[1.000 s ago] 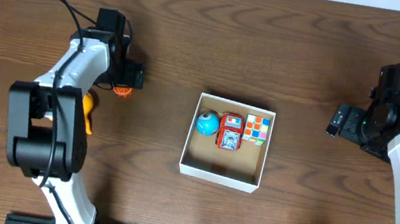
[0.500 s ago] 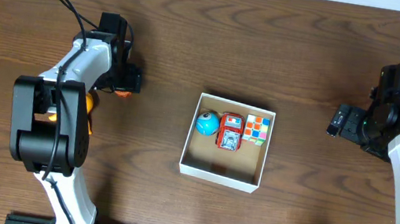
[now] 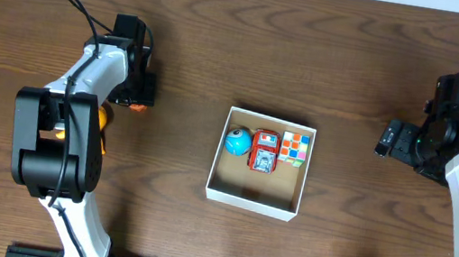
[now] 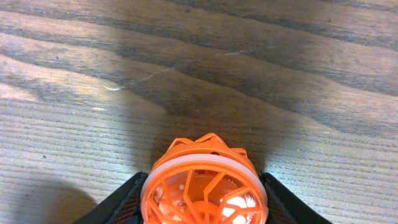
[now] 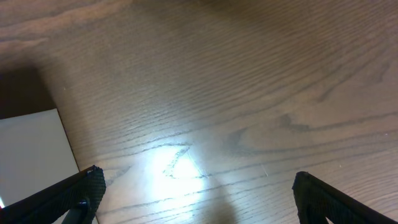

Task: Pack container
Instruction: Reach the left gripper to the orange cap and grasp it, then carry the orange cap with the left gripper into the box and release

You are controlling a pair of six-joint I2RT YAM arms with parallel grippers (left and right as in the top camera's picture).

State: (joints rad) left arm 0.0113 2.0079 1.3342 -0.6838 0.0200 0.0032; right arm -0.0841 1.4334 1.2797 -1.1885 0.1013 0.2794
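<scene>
Next, my left gripper rises, carries the orange ball to the container [image 3: 257,188] and releases it over its bare bottom on the cube's near side. Toys line the container's far side.
The container [image 3: 257,188], a shallow white-walled box with a tan inside, sits mid-table. It holds a blue ball [image 3: 237,142], a red toy [image 3: 264,153] and a colour cube [image 3: 295,147] along its far wall. At the left, my left gripper [image 3: 137,98] is shut on an orange lattice ball [image 4: 205,186]; its black fingers [image 4: 121,202] press both sides of the ball on the wood. In the overhead view only an orange sliver of the ball [image 3: 136,106] shows. My right gripper [image 5: 199,196] stands open and empty over bare wood, right of the container.
Another orange-yellow toy [image 3: 103,117] lies partly under my left arm. The container's white corner [image 5: 31,149] shows at the left of the right wrist view. The table's far edge runs along the top of the overhead view.
My left gripper has come down over the orange ball and closed its jaws onto it, hiding most of it from above. The right arm has not moved.
</scene>
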